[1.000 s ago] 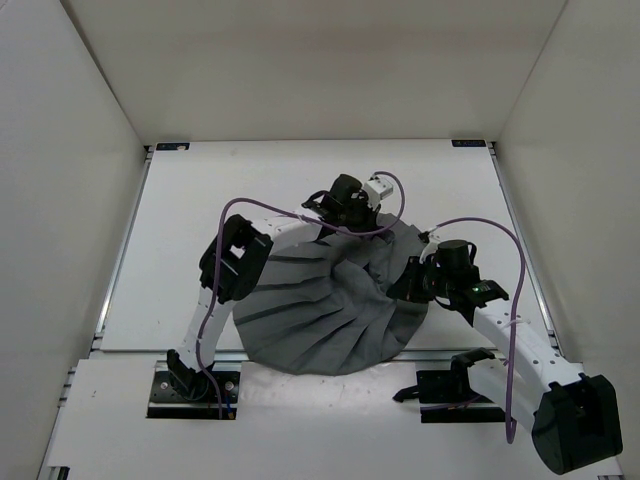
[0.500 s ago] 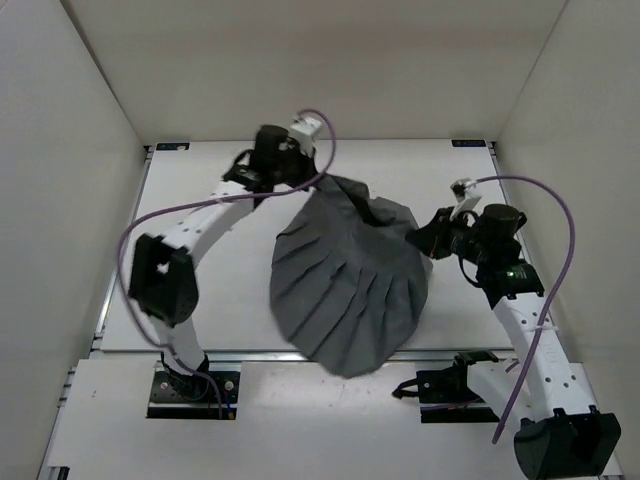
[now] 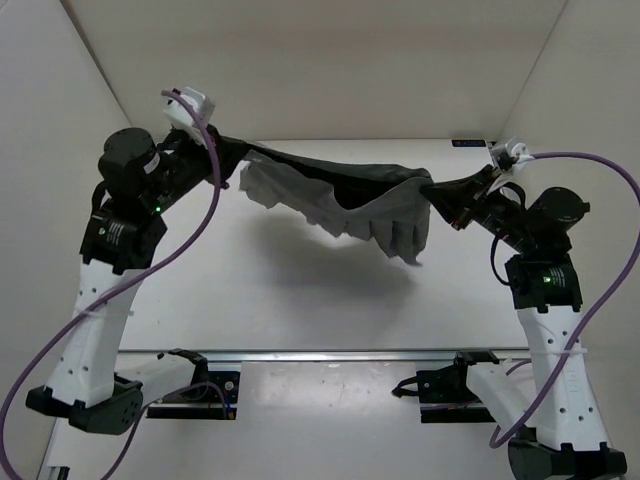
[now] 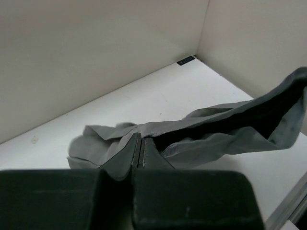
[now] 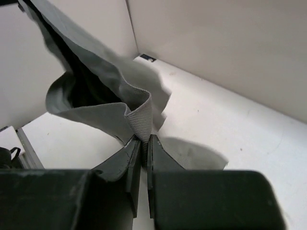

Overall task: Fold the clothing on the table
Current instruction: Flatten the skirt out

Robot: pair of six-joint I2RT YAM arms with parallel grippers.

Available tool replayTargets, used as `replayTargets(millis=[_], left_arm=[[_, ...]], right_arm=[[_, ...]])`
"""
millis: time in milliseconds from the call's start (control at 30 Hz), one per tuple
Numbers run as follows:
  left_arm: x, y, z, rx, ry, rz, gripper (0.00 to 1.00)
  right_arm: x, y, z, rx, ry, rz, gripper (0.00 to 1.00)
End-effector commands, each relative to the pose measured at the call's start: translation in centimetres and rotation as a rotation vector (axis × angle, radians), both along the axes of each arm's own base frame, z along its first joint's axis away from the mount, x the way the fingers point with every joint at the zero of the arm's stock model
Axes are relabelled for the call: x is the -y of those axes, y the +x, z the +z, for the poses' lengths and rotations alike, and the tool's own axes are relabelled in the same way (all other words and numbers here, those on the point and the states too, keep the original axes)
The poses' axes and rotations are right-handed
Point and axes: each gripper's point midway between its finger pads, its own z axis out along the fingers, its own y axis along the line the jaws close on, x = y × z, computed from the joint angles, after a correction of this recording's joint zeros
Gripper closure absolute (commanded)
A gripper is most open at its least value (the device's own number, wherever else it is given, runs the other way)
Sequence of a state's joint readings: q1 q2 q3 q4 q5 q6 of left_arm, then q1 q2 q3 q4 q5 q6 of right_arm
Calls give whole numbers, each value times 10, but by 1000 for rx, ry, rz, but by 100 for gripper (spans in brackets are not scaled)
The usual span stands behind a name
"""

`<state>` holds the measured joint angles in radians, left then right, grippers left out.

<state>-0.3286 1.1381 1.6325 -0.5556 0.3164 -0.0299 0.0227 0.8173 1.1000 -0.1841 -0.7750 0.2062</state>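
Observation:
My right gripper will go down to the far part of the white table and let go of the ribbed waistband (image 5: 141, 120), because the skirt is hanging in the air between both arms.
The clothing (image 3: 340, 195), a dark grey skirt with a darker inner side, hangs stretched in the air above the white table (image 3: 250, 290), slung between both arms. My left gripper (image 3: 222, 150) is raised at the far left and shut on one end of the clothing (image 4: 211, 127). My right gripper (image 3: 437, 192) is raised at the far right and shut on the ribbed waistband (image 5: 141, 120) at the other end. In the left wrist view my left gripper (image 4: 139, 138) pinches the fabric edge. In the right wrist view my right gripper (image 5: 144, 140) holds the clothing (image 5: 96, 86), which drapes away to the left.
White walls enclose the table on the left, back and right. Metal rails (image 3: 330, 353) run along the near edge, with both arm bases in front of them. The skirt's shadow (image 3: 340, 290) falls on the tabletop. Purple cables (image 3: 600, 250) loop from both arms.
Both arms have risen and swung apart, left arm to the far left and right arm to the far right. The skirt went from lying on the table to hanging stretched in the air.

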Motion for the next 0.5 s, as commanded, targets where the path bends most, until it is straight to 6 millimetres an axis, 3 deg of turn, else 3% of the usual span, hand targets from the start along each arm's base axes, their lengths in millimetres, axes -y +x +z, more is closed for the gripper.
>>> replayTargets(millis=[0,67,133,200,233,333,367,400,467], left_arm=[[-26,-20,-9,-55,51,76,100],[-31,-31,-2,-44,39,85,100],[-32,-33,-3,-46,39,90,100],[-29,-23,-27,-123,64,85,100],[-28,-18,-36,-154,71,80,100],[-10,2,-109,-360,81,31,100],[-8,13,-117,-364,65,38,100],[-8,25,-137,-408,29,53,100],[-3,49,-186,-552,3,66,100]], right_arm=[[0,-16,38,103,17,7,100],[-1,-23,51,122,24,16,100],[-4,-22,51,101,30,26,100],[-4,-13,40,50,38,27,100],[-3,-2,30,16,41,18,100],[-3,25,-16,-169,55,36,100],[-4,41,-38,-246,55,43,100],[-7,46,-55,-318,63,60,99],[-3,78,-100,-480,72,19,100]])
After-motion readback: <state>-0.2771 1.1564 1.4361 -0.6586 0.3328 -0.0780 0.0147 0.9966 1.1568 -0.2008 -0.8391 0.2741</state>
